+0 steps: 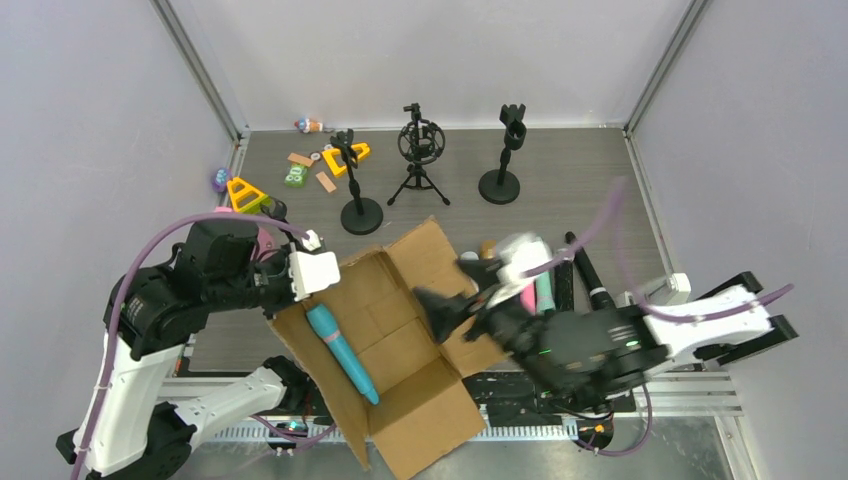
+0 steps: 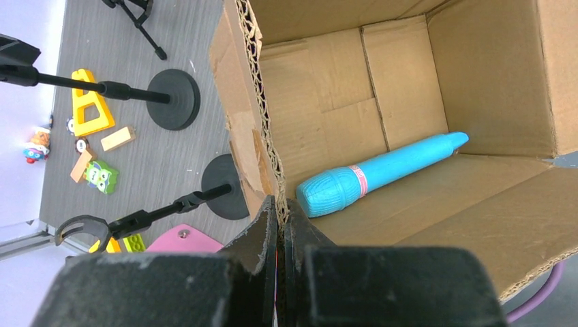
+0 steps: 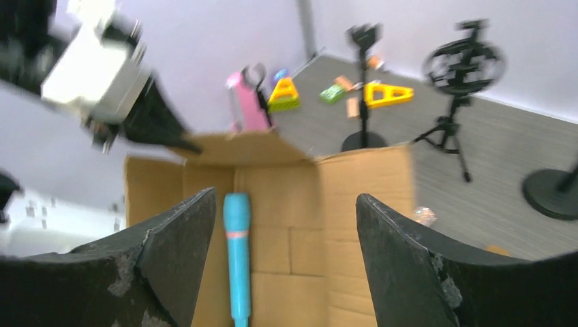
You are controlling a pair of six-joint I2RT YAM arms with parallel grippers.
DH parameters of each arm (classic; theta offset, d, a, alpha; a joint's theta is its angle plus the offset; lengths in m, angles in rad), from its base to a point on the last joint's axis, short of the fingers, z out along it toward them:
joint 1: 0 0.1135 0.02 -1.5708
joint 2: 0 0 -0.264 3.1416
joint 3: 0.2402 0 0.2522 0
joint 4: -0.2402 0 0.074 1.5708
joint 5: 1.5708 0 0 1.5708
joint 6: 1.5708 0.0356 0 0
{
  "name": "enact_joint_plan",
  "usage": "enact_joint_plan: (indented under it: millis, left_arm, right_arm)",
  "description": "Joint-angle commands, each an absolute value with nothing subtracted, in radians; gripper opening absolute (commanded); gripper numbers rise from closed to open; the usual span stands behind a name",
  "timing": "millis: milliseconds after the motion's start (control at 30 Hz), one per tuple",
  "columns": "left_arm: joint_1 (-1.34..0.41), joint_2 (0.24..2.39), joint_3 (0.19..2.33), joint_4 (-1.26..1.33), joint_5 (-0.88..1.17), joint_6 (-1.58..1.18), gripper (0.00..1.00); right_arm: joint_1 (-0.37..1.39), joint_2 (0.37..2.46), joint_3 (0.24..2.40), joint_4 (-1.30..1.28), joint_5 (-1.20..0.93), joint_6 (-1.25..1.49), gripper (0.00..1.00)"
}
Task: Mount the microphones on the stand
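Observation:
The cyan microphone's handle (image 1: 352, 367) (image 3: 239, 274) is uncovered, so my right gripper will next swing left in the top view, tip downward and lower into the open box onto the handle.
A cyan microphone (image 1: 342, 352) lies inside a tilted open cardboard box (image 1: 425, 400). My left gripper (image 2: 280, 204) is shut on the box's corrugated left wall (image 2: 252, 136), with the cyan microphone (image 2: 382, 170) just past it. Over the box's right flap hovers my right gripper (image 1: 442, 285), open and empty, looking into the box at the cyan microphone (image 3: 237, 252). More microphones lie on the table to the right: black (image 1: 590, 275), mint green (image 1: 545, 292) and pink (image 1: 527, 296). Three stands are at the back: a clip stand (image 1: 360, 200), a shock-mount tripod (image 1: 420, 150) and another clip stand (image 1: 505, 160).
Small toys and yellow triangular blocks (image 1: 245, 193) are scattered at the back left. A pink object (image 2: 180, 238) sits beside the box near a stand base (image 2: 225, 194). Metal frame rails (image 1: 645, 200) border the table.

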State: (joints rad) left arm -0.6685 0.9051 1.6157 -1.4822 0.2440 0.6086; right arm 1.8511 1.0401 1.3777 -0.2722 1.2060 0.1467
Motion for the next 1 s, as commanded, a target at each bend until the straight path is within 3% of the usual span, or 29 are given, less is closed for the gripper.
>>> enact_joint_plan:
  millis: [0,267,600,967]
  left_arm:
    - [-0.677,0.910,1.658,-1.589,0.289,0.580,0.00]
    - [-0.677,0.906,1.679,-1.597,0.308,0.581,0.00]
    - [-0.677,0.913,1.667,-1.592,0.312,0.582,0.00]
    - [-0.677,0.914,1.667,-1.635,0.315,0.579,0.00]
  right_arm:
    - [1.770,1.210,1.312,-0.248,0.873,0.247,0.79]
    - [1.677,1.443,1.260,-0.152,0.582,0.349,0.84]
    - [1.613,1.681,1.262,-0.108,0.540,0.403,0.94]
    - [1.584,1.849,1.284,-0.097,0.585,0.476,0.82]
